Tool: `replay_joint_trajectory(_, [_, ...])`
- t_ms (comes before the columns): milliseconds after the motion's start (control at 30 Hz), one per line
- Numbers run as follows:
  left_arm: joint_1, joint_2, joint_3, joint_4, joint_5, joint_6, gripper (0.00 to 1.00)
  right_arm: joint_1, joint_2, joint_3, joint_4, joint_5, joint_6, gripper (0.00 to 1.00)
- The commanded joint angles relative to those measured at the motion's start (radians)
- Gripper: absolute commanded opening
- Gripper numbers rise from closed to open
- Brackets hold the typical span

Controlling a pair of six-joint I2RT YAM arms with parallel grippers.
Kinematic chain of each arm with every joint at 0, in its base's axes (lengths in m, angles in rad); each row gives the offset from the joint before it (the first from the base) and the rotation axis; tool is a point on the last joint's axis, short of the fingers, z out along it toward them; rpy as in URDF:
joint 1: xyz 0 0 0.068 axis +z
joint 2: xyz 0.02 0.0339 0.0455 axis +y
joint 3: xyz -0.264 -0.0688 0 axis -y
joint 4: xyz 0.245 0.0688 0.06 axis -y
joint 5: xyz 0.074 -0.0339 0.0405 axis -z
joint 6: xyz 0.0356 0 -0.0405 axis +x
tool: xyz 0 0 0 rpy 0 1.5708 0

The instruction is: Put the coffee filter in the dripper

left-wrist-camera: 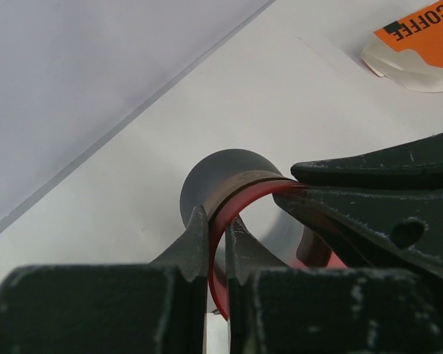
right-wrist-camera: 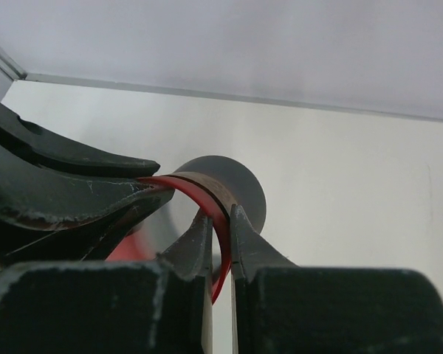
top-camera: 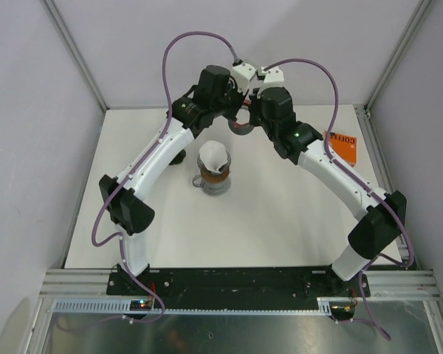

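The robot will next use its right gripper to pull the cup back toward the robot's base, onto the clear, bare tabletop beside the dripper, and let go of the cup's rim.
A white coffee filter (top-camera: 215, 156) sits open in a dripper (top-camera: 213, 179) that stands mid-table. Both grippers are behind it at the far side. My left gripper (top-camera: 235, 118) (left-wrist-camera: 218, 217) is shut on the red rim (left-wrist-camera: 240, 203) of a grey round cup-like object (top-camera: 242, 128). My right gripper (top-camera: 252, 118) (right-wrist-camera: 220, 214) is shut on the same red rim (right-wrist-camera: 199, 199) from the other side. The cup's grey body (right-wrist-camera: 232, 184) shows past the fingers. Neither gripper touches the filter or dripper.
An orange coffee packet (top-camera: 342, 146) lies at the table's right back; it also shows in the left wrist view (left-wrist-camera: 421, 40). The enclosure's back wall (top-camera: 236, 44) stands close behind the grippers. The white table (top-camera: 280, 221) stretches toward the arm bases.
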Motion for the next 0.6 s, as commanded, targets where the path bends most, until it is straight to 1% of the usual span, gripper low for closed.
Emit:
replay_joint_trajectory(0, [-0.009, -0.051, 0.004, 0.053, 0.111, -0.028, 0.09, -0.064, -0.021, -0.039, -0.006, 0.087, 0.000, 0.00])
replay_joint_trajectory(133, [-0.017, -0.023, 0.011, 0.053, 0.137, -0.039, 0.25, -0.087, -0.067, -0.117, -0.012, 0.092, -0.004, 0.00])
replay_joint_trajectory(167, [-0.018, -0.017, 0.013, 0.052, 0.143, -0.041, 0.31, -0.097, -0.078, -0.138, -0.016, 0.089, -0.003, 0.00])
replay_joint_trajectory(267, [-0.017, -0.005, 0.035, 0.053, 0.128, -0.043, 0.54, -0.131, -0.119, -0.197, -0.026, 0.082, 0.001, 0.00])
replay_joint_trajectory(333, [-0.017, -0.002, 0.056, 0.053, 0.115, -0.039, 0.67, -0.159, -0.144, -0.233, -0.033, 0.069, 0.007, 0.00])
replay_joint_trajectory(367, [-0.017, -0.002, 0.068, 0.052, 0.113, -0.036, 0.72, -0.172, -0.154, -0.247, -0.039, 0.062, 0.011, 0.00])
replay_joint_trajectory(433, [-0.017, -0.006, 0.084, 0.050, 0.109, -0.024, 0.79, -0.196, -0.171, -0.266, -0.054, 0.052, 0.010, 0.00])
replay_joint_trajectory(567, [-0.015, -0.032, 0.082, 0.031, 0.080, 0.006, 0.87, -0.236, -0.201, -0.297, -0.089, 0.028, 0.006, 0.00])
